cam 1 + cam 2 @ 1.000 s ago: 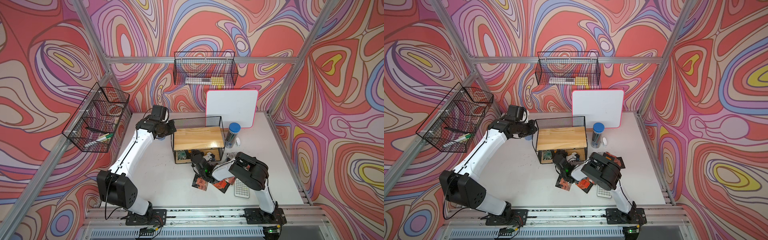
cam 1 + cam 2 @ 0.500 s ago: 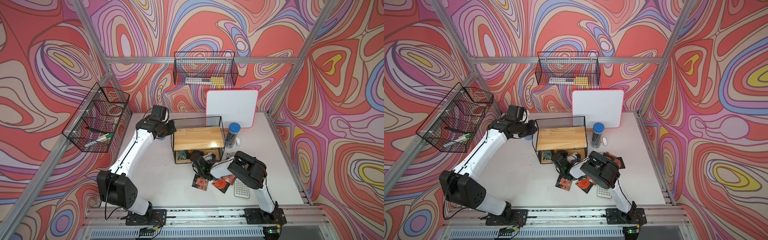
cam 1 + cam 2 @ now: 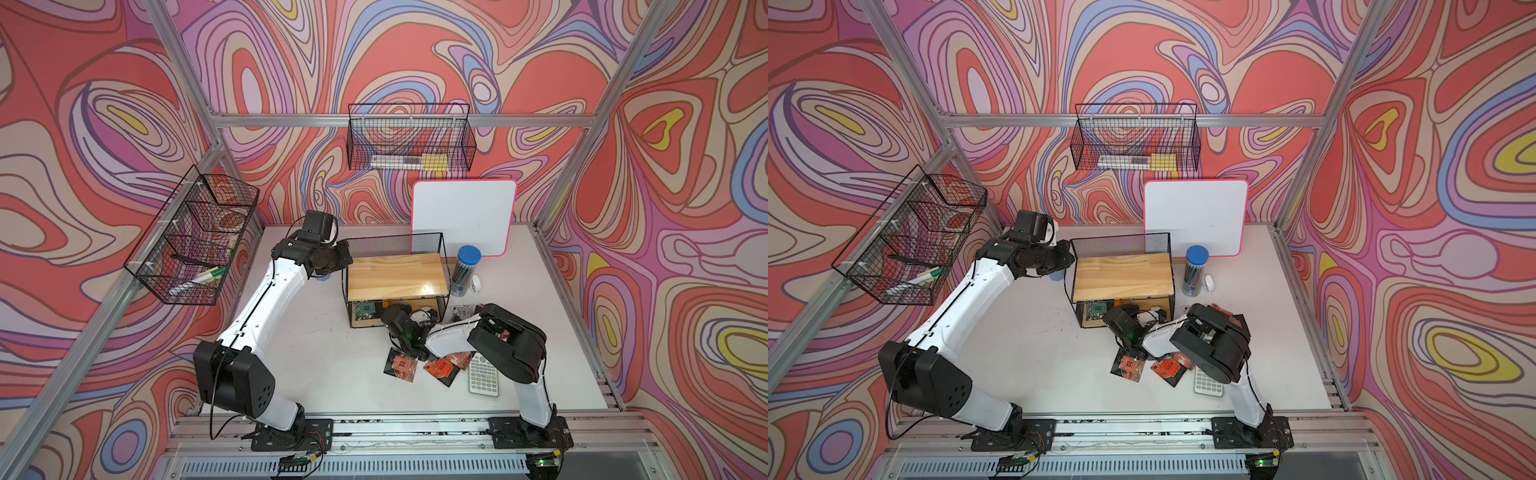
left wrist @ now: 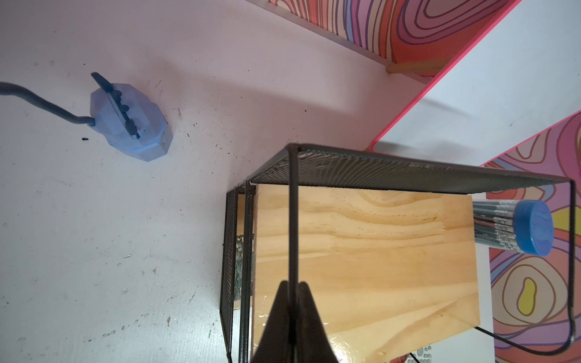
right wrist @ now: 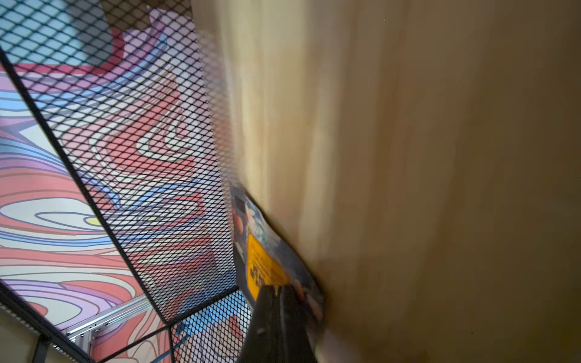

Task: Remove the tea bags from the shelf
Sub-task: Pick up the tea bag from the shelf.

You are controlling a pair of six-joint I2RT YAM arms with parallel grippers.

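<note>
I should pull my right gripper back toward the lower shelf's open front edge and then open its empty fingers, because the dark tea bag is still lying inside the shelf.
The shelf stands mid-table, its top wooden board bare. My left gripper is shut on the thin black wire of the shelf's upper side frame. My right gripper reaches into the lower tier and is shut on nothing, its tips close to a dark tea bag with an orange label, which lies on the wooden board. A green tea bag shows at the lower tier's left end. Black and orange tea bags lie on the table in front of the shelf.
A white calculator lies beside the loose sachets, under my right arm. A blue-lidded pencil tube and a whiteboard stand right of and behind the shelf. A blue corded object lies left of it. Wire baskets hang on the walls.
My right gripper has moved a little lower, and still sits in the lower tier. The left arm and the shelf have not moved.
</note>
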